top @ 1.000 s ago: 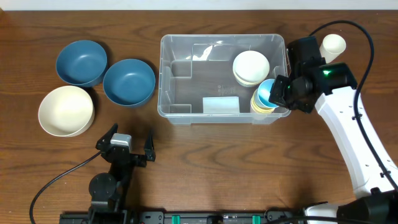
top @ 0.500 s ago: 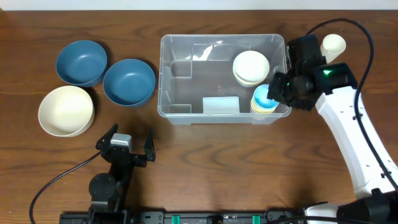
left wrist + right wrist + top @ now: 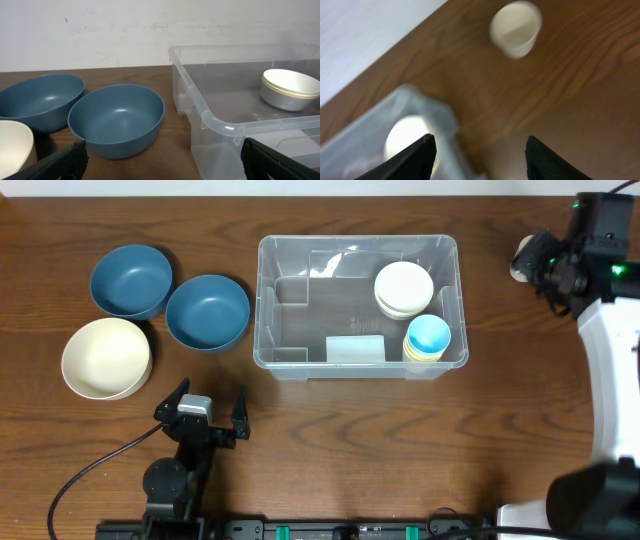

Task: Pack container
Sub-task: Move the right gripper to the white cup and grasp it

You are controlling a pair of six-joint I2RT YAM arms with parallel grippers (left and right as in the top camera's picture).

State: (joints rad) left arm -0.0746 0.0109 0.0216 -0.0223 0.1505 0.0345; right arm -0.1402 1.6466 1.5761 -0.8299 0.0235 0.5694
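Observation:
The cream cup still stands outside the container, so my right gripper will next move down toward the tabletop, with its open fingers on both sides of the cream cup's rim [image 3: 532,30].
The container [image 3: 358,250], a large clear tub, stands mid-table. It holds a stack of cream bowls [image 3: 404,288] and, in its near right corner, a blue cup [image 3: 428,336] on top of a cup stack. My right gripper [image 3: 538,268] hovers beyond the tub's far right corner, over a cream cup [image 3: 521,260]. In the right wrist view the right gripper [image 3: 482,160] is open and empty, with the cream cup [image 3: 516,28] ahead and the container's corner [image 3: 420,115] blurred at left. My left gripper [image 3: 205,412] rests open at the table's front, with the container [image 3: 220,120] ahead of it to the right.
Two blue bowls [image 3: 131,280] [image 3: 207,311] and a cream bowl [image 3: 106,357] sit left of the tub. The left wrist view has the nearer blue bowl [image 3: 116,117] straight ahead. A whitish label [image 3: 355,349] lies on the tub's near wall.
My right gripper opened, left the blue cup on the stack in the tub's near right corner, and swung up and back right to the cream cup. The left arm has not moved.

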